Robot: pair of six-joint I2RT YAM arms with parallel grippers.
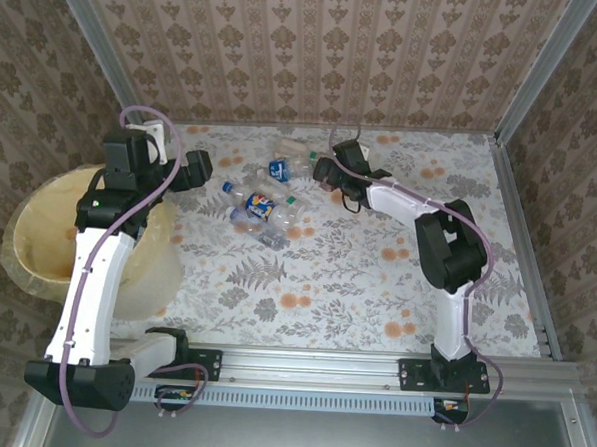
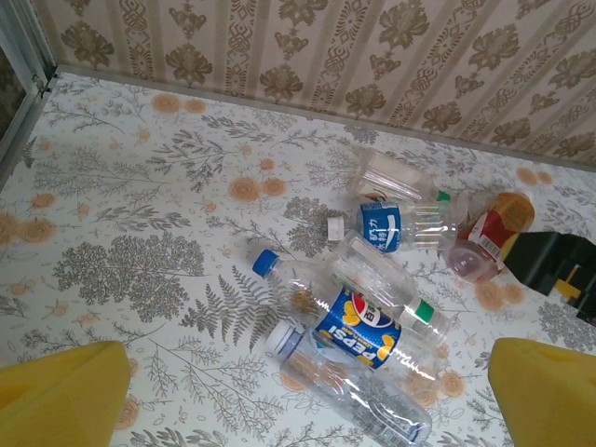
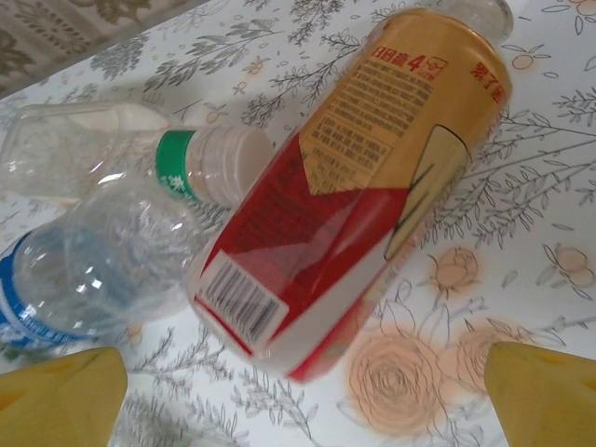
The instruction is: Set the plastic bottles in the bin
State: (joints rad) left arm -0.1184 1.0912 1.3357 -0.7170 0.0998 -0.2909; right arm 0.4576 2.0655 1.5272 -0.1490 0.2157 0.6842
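The red-and-orange bottle lies at an angle below my right gripper. Next, my right gripper will turn to match the bottle's length and lower its open fingers around the bottle's red half.
Several plastic bottles lie in a loose heap on the flowered table. My left gripper hovers open to the left of the heap. In its wrist view the gripper has a Pepsi-labelled bottle and a clear bottle lying ahead between its yellow fingers. My right gripper is open at the heap's right end. In the right wrist view the gripper sits close over a red-and-orange labelled bottle, whose base reaches between the fingers. The bin stands at the table's left edge, under the left arm.
A blue-labelled bottle and a clear one with a green neck ring touch the red-and-orange bottle on its left. Patterned walls close the table at the back and sides. Bare tabletop lies in front of the heap.
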